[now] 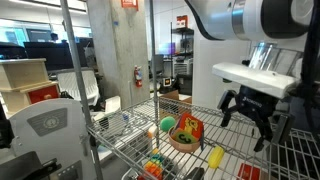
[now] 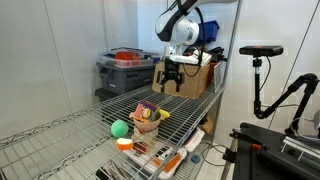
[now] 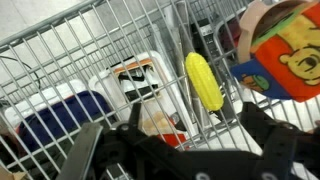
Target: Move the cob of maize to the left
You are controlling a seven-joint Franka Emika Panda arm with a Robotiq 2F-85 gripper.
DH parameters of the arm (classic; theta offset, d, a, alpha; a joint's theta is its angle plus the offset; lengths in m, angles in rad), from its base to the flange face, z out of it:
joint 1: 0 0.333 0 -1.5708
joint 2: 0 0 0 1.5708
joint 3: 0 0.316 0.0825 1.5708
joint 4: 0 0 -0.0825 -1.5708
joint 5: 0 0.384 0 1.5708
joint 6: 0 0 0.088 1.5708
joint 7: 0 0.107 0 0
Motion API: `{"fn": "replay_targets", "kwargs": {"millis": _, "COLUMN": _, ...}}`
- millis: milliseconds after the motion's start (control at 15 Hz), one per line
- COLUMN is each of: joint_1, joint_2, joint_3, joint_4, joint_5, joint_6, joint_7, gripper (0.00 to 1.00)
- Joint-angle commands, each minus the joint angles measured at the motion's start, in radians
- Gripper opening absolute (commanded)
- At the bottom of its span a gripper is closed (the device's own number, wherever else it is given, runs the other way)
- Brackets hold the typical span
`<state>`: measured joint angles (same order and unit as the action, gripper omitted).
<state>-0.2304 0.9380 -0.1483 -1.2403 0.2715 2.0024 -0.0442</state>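
Note:
The gripper moves down and toward the brown bowl next, to get onto the cob's end nearer its fingers.
The cob of maize, small and plain yellow, lies on the wire shelf, in the upper middle of the wrist view. In an exterior view the cob lies just right of the brown bowl. My gripper hangs above the cob, open and empty, and its dark fingers frame the bottom of the wrist view. It also shows above the shelf's far end in an exterior view, where the cob is partly hidden behind the bowl.
The bowl holds an orange-red toy, also seen in the wrist view. A green-yellow ball lies beside the bowl. A grey bin, a cardboard box and a camera tripod stand nearby.

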Motion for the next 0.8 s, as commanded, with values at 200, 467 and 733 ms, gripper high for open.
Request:
{"fn": "replay_targets", "kwargs": {"millis": 200, "joint_1": 0.036, "joint_2": 0.295, "joint_3": 0.035, "joint_4": 0.371, "joint_5": -0.099, "joint_6": -0.066, "joint_7": 0.198, "gripper": 1.00}}
{"fn": "replay_targets", "kwargs": {"millis": 467, "joint_1": 0.083, "joint_2": 0.431, "joint_3": 0.015, "joint_4": 0.555, "joint_5": -0.101, "joint_6": -0.135, "joint_7": 0.258, "gripper": 1.00}}
{"fn": "replay_targets", "kwargs": {"millis": 733, "joint_1": 0.081, "joint_2": 0.474, "joint_3": 0.027, "joint_4": 0.614, "joint_5": -0.147, "joint_6": -0.188, "joint_7": 0.308, "gripper": 1.00}}
